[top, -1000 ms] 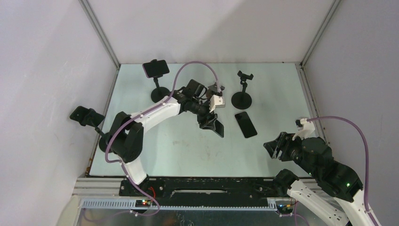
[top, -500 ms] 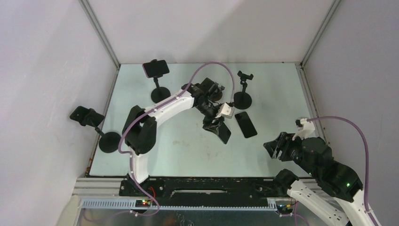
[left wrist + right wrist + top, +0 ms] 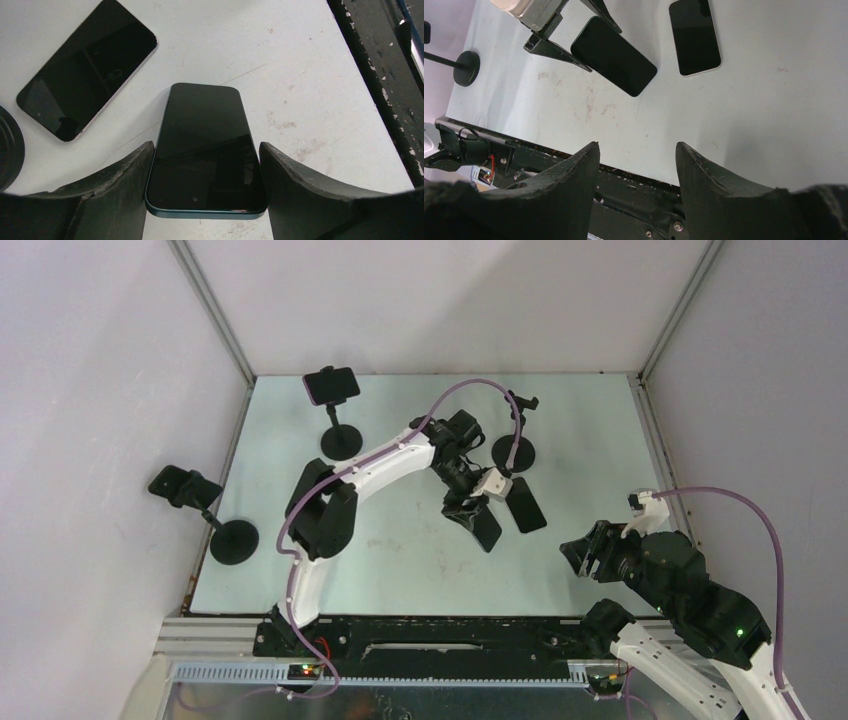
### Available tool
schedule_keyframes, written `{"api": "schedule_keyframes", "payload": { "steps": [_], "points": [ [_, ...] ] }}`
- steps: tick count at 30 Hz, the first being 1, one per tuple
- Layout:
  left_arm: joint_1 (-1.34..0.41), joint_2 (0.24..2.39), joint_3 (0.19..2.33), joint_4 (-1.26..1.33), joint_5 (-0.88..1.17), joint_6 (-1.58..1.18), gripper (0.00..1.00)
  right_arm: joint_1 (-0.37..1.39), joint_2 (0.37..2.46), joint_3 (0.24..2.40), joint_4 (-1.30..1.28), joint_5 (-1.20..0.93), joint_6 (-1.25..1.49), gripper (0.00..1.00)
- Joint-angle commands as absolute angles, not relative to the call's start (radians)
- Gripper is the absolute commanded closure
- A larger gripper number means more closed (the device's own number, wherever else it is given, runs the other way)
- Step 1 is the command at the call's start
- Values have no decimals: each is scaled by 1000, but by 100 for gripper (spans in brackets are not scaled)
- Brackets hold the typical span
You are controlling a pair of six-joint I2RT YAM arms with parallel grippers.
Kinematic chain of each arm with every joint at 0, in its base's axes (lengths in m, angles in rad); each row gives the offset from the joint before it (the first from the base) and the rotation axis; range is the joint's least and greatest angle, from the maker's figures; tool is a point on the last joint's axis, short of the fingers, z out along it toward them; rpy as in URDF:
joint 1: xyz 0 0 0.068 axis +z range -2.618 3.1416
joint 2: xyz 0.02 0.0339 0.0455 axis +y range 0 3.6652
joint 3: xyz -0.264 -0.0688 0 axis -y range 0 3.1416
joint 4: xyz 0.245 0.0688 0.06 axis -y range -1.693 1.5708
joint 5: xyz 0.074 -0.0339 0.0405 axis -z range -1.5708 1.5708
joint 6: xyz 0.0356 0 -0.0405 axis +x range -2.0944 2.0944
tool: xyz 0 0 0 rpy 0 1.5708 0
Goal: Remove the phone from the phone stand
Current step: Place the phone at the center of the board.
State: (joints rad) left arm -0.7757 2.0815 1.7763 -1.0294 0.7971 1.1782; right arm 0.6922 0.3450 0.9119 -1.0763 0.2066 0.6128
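I need to move my left gripper down and toward the second phone to release the dark phone beside it, because the held phone still hovers over bare tabletop.
My left gripper [image 3: 480, 523] is shut on a dark phone [image 3: 205, 125] with a blue-green rim, its fingers [image 3: 125, 180] pressing the two long sides. It holds the phone low over the middle of the table, and the right wrist view shows that phone [image 3: 614, 56] too. Behind it stands an empty phone stand [image 3: 514, 445] with a bare clamp. A second phone [image 3: 523, 504] lies flat on the table just right of the held one. My right gripper [image 3: 580, 552] is open near the right front edge, with nothing between its fingers [image 3: 574, 185].
At the back left, a stand [image 3: 342, 438] carries a phone [image 3: 330, 385]. Another loaded stand [image 3: 232, 540] leans by the left wall. The black front rail [image 3: 634, 190] runs under my right gripper. Walls close in the table on three sides.
The left arm has swung right and toward the front with the phone in its grip, ending beside the phone that lies flat. The right arm has stayed still.
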Motion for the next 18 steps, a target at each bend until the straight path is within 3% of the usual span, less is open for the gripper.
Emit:
{"api": "schedule_keyframes", "payload": {
  "steps": [1, 8, 18],
  "points": [
    [-793, 2099, 1814, -953, 791, 1174, 100, 693, 350, 911, -1064, 202, 595, 40],
    [-795, 2134, 1847, -971, 774, 1188, 100, 693, 327, 911, -1068, 209, 601, 40],
    [-836, 2166, 1872, -1005, 590, 1238, 100, 694, 338, 911, -1068, 208, 601, 40]
  ]
}}
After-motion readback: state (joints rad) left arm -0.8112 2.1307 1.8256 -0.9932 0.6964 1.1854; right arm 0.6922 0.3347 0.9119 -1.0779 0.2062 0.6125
